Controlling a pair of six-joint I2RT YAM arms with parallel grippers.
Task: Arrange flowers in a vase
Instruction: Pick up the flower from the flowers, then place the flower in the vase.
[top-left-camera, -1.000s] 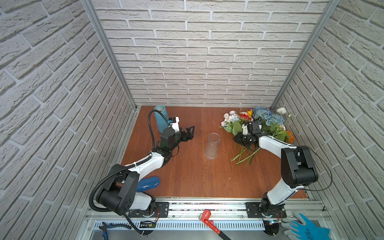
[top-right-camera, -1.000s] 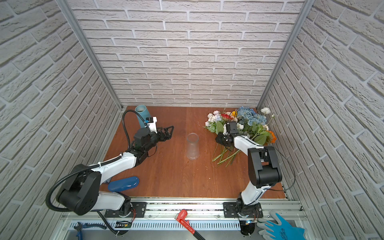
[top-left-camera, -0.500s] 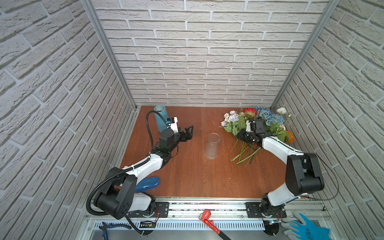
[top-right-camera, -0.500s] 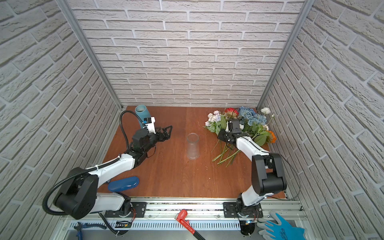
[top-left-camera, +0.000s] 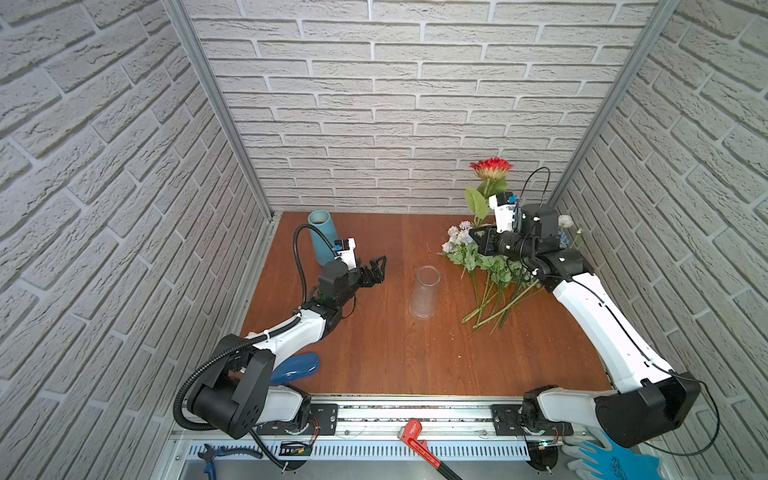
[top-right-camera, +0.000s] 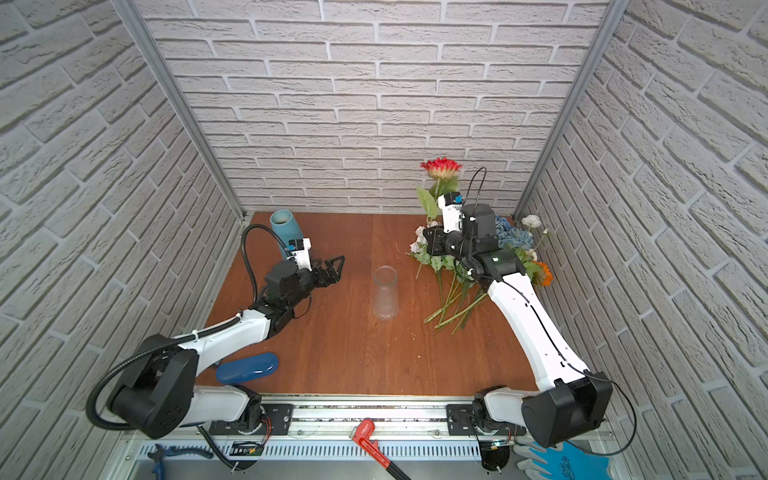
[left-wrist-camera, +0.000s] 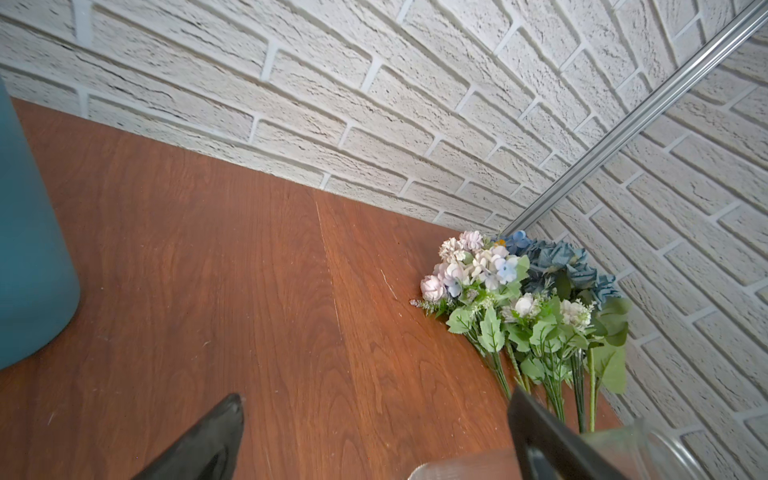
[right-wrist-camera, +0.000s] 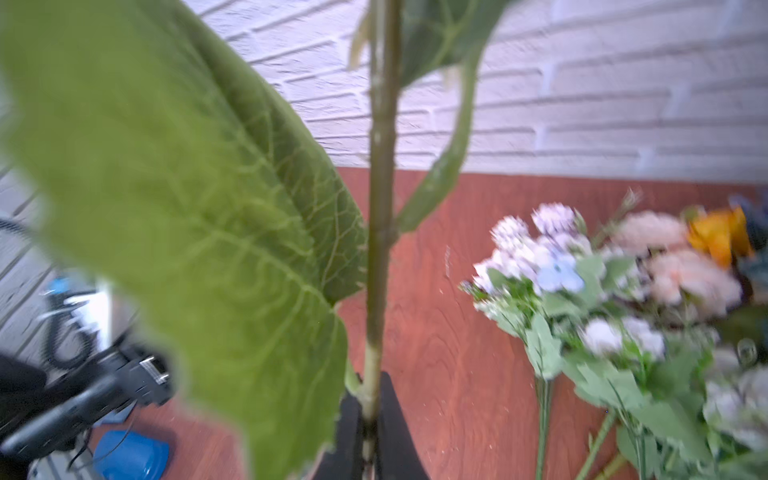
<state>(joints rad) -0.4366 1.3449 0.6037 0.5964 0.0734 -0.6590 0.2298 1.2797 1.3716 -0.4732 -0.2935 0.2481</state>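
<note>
My right gripper will swing back and down from above the heap, over the vase's open rim (top-left-camera: 428, 276), to let go of the green stem, because the glass is standing empty.
A heap of flowers (top-left-camera: 494, 266) (top-right-camera: 451, 274) lies at the table's back right, also seen in the left wrist view (left-wrist-camera: 519, 299) and blurred in the right wrist view (right-wrist-camera: 602, 291). My right gripper (top-left-camera: 482, 243) (top-right-camera: 434, 243) (right-wrist-camera: 368, 419) hangs above that heap, shut on the green stem (right-wrist-camera: 380, 208) of a red flower (top-left-camera: 491, 166) (top-right-camera: 441, 166), which stands upright with a broad leaf (right-wrist-camera: 187, 208). The clear glass vase (top-left-camera: 424, 293) (top-right-camera: 385, 293) stands mid-table, its rim (left-wrist-camera: 644, 449) beside my left gripper (top-left-camera: 378, 268) (top-right-camera: 336, 268) (left-wrist-camera: 374, 440), which is open and holds nothing.
A teal cylinder (top-left-camera: 322, 237) (left-wrist-camera: 29, 249) stands at the back left, behind my left arm. A blue case (top-left-camera: 295, 368) lies at the front left. A red wrench (top-left-camera: 419, 440) and a blue glove (top-left-camera: 611, 461) lie off the front rail. Brick walls enclose three sides.
My right gripper has shut on the red flower's stem and raised it out of the heap, so the bloom now stands high against the back wall. The left arm has barely moved.
</note>
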